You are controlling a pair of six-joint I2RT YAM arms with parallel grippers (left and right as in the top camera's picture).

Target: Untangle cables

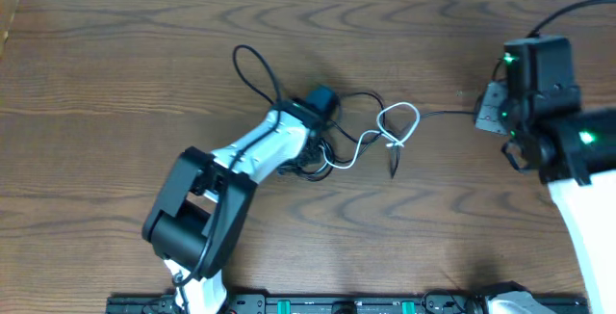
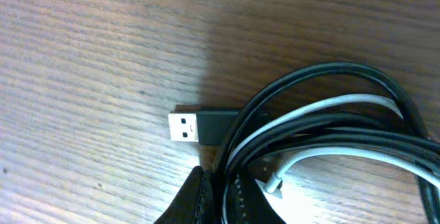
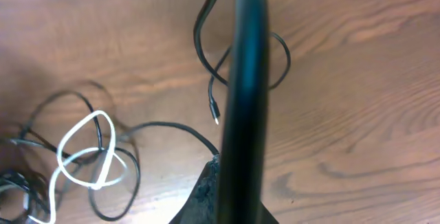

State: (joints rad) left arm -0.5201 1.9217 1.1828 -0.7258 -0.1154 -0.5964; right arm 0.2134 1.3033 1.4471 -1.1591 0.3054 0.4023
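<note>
The thin black cable should be released over the bare table point(image 1: 450, 121) point(image 3: 177, 151), but my right gripper needs to move down toward the white loop first.
The cables lie tangled at mid-table: black cable loops point(image 1: 252, 68) and a white cable point(image 1: 399, 121) knotted among them. My left gripper point(image 1: 313, 129) is down in the tangle. In the left wrist view it point(image 2: 218, 186) is shut on black cable strands point(image 2: 323, 141), with the white cable point(image 2: 344, 104) running through the same bundle. A black USB plug point(image 2: 185, 126) lies flat just beyond the fingers. My right gripper point(image 1: 481, 114) is shut on a thin black cable point(image 1: 443, 114) leading from the tangle. The same black cable point(image 3: 172, 128) enters its shut jaws point(image 3: 230, 176).
A blurred thick black cord point(image 3: 244, 66) crosses the right wrist view close to the lens. A loose black cable with a small plug tip point(image 3: 214, 114) lies beyond it, with a white loop point(image 3: 86, 148) to the left. Wooden table point(image 1: 115, 64).
</note>
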